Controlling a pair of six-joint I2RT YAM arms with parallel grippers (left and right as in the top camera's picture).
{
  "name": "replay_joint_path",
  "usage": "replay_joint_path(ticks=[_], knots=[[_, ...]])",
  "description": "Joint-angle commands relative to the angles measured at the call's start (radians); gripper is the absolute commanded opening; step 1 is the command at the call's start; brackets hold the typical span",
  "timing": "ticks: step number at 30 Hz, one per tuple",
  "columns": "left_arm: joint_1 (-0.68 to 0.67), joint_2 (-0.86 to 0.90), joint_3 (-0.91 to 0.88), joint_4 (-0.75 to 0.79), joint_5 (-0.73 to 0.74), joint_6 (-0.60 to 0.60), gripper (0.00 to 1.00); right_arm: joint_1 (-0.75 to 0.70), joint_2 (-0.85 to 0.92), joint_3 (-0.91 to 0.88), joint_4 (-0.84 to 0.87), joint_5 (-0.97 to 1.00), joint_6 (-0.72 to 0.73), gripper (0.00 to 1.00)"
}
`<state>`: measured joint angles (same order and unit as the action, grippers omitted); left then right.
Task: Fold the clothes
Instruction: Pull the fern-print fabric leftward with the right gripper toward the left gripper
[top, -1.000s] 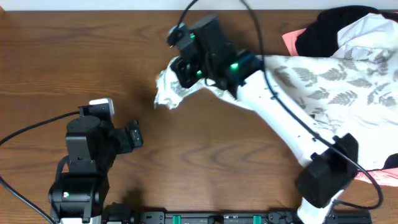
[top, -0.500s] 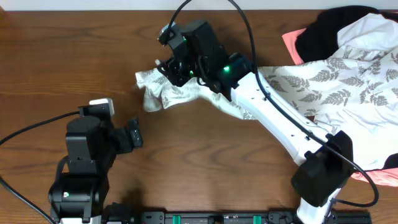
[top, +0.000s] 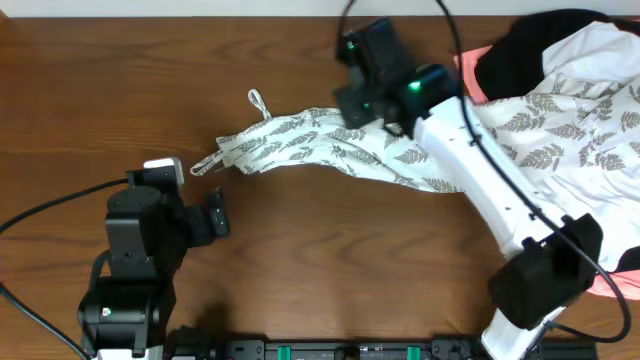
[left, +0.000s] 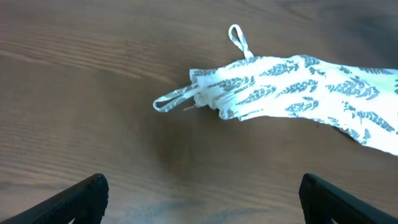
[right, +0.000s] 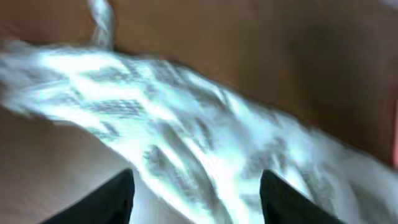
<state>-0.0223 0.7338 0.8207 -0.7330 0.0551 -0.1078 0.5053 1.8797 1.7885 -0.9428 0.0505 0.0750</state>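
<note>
Next, my left gripper moves outward and down onto the bunched strap end (top: 243, 153) (left: 225, 94), outward of it and below, as only bare wood is between its fingers.
The clothes (top: 320, 145) are a white garment printed with grey-green fern leaves, drawn out in a long strip from the right-hand pile toward the table's middle left. Its bunched end with thin strap loops (left: 237, 37) lies flat on the wood in the left wrist view. My right gripper (top: 352, 103) hovers over the strip's middle, jaws apart, with blurred fabric (right: 186, 137) beneath them and nothing pinched. My left gripper (top: 215, 215) sits open below the garment's left tip, apart from it, with bare wood between its fingers (left: 87, 193).
A pile at the back right holds a black garment (top: 520, 50), a coral-pink one (top: 468, 68) and a plain white one (top: 600, 45). Black cables trail from the left arm's base and loop over the right arm.
The right gripper dragged the garment's end leftward, then opened and let it go. It has since pulled back to the right and slightly up. The end now lies on the table. The left arm stayed still.
</note>
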Motion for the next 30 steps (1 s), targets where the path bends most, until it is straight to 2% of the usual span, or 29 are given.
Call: replay_joint_path(ticks=[1, 4, 8, 15, 21, 25, 28, 30], knots=[[0.004, 0.035, 0.014, 0.012, 0.043, -0.01, 0.98, -0.046, -0.015, -0.01, -0.069, 0.044, -0.001, 0.67], [0.004, 0.109, 0.014, 0.065, 0.105, -0.01, 0.98, -0.096, -0.016, -0.011, -0.149, 0.095, 0.035, 0.71], [0.004, 0.263, 0.015, 0.161, 0.106, -0.009, 0.98, -0.159, -0.039, -0.011, -0.227, 0.126, 0.088, 0.74], [0.004, 0.615, 0.015, 0.441, 0.126, -0.009, 0.98, -0.262, -0.14, -0.011, -0.314, 0.126, 0.111, 0.76], [0.004, 0.87, 0.015, 0.649, 0.2, -0.014, 0.98, -0.289, -0.225, -0.011, -0.354, 0.126, 0.111, 0.76], [0.004, 0.972, 0.015, 0.728, 0.204, -0.082, 1.0, -0.289, -0.27, -0.011, -0.375, 0.126, 0.111, 0.74], [0.004, 1.01, 0.015, 0.781, 0.261, -0.082, 0.74, -0.289, -0.294, -0.011, -0.378, 0.126, 0.111, 0.72], [0.004, 1.011, 0.015, 0.808, 0.27, -0.082, 0.35, -0.289, -0.306, -0.011, -0.378, 0.126, 0.111, 0.71]])
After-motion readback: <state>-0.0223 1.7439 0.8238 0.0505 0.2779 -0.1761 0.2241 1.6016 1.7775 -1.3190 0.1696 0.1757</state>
